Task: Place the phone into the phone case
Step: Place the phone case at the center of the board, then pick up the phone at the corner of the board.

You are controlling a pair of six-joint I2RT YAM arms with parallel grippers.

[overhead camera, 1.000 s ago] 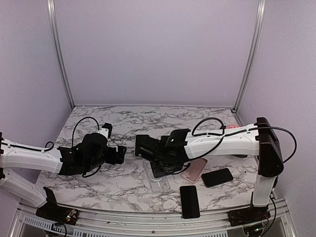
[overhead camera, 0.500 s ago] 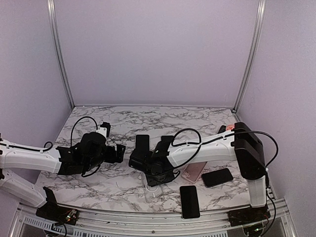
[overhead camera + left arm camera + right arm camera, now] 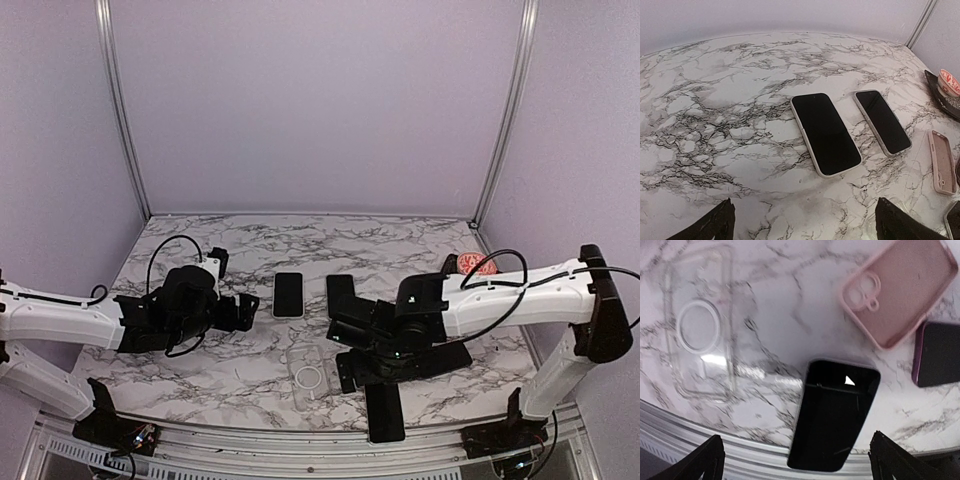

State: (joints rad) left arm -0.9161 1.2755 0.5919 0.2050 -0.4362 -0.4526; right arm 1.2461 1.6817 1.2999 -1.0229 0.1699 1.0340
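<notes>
I should move my right gripper back toward the bar next and lower it to the long sides of the black phone.
A white-rimmed phone [image 3: 288, 294] [image 3: 825, 132] lies flat, screen up, mid-table, with a second phone [image 3: 340, 290] [image 3: 882, 121] beside it on the right. The clear phone case [image 3: 310, 378] [image 3: 700, 325] lies near the front edge. My left gripper [image 3: 248, 310] [image 3: 805, 222] is open just left of the white-rimmed phone, nothing between its fingers. My right gripper [image 3: 343, 358] [image 3: 797, 460] is open and empty, hanging right of the clear case and over a black phone [image 3: 385, 410] [image 3: 837, 415] at the front edge.
A pink case [image 3: 902, 287] [image 3: 942, 160] and a purple-edged phone [image 3: 940, 352] lie on the right; my right arm hides them from above. A red-and-white object [image 3: 480, 265] [image 3: 950, 82] sits at the back right. The metal rail [image 3: 300, 440] borders the near edge.
My right gripper has opened and swung from the clear phone case to the right and toward the near edge, uncovering both mid-table phones. The left arm has not moved.
</notes>
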